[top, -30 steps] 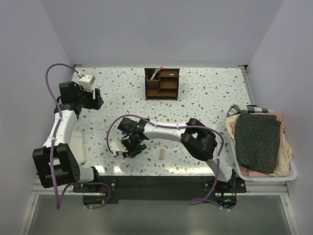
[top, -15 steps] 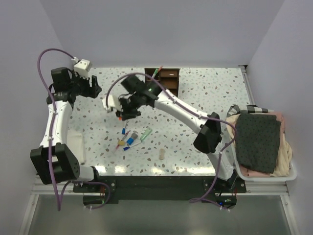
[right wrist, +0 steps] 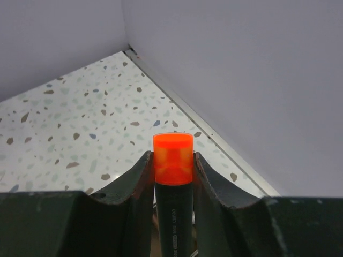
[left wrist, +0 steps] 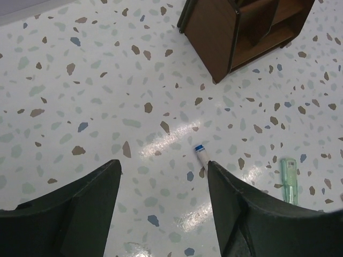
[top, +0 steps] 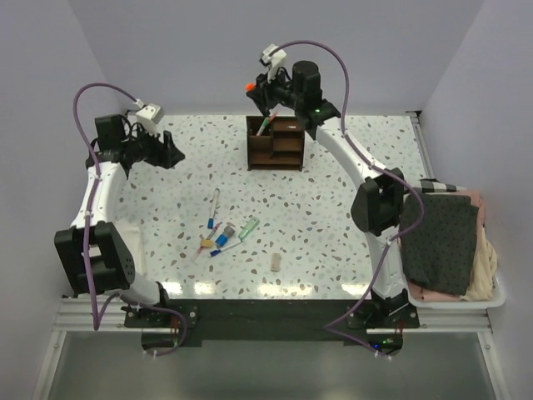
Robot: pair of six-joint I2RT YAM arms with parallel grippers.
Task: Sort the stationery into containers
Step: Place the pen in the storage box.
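Note:
My right gripper lowers toward the organizer section holding the green marker (top: 256, 127) next and releases the orange-and-black marker inside, since the section lies open below the gripper.
My right gripper (top: 259, 93) is raised over the back-left corner of the dark brown organizer (top: 276, 142). It is shut on the orange-and-black marker (top: 251, 87). In the right wrist view the marker (right wrist: 173, 160) stands orange cap up between the fingers of that gripper (right wrist: 172, 156). A green marker (top: 265, 125) leans in the organizer's left compartment. Loose on the table lie a thin pen (top: 213, 202), a cluster of blue-capped pieces (top: 218, 239), a pale green marker (top: 248, 227) and a tan block (top: 276, 262). My left gripper (top: 171, 153) is open and empty above the table (left wrist: 163, 167), with a blue-tipped pen (left wrist: 200, 152) beside its right finger.
A white basket (top: 454, 302) piled with dark and pink cloths (top: 440, 240) stands at the right edge. A white folded cloth (top: 136, 247) lies by the left arm. The back wall stands close to the organizer (left wrist: 236, 32).
My right arm has swung from the pile at the near left, up and back to above the organizer, carrying the orange-and-black marker. The left gripper has shifted only slightly.

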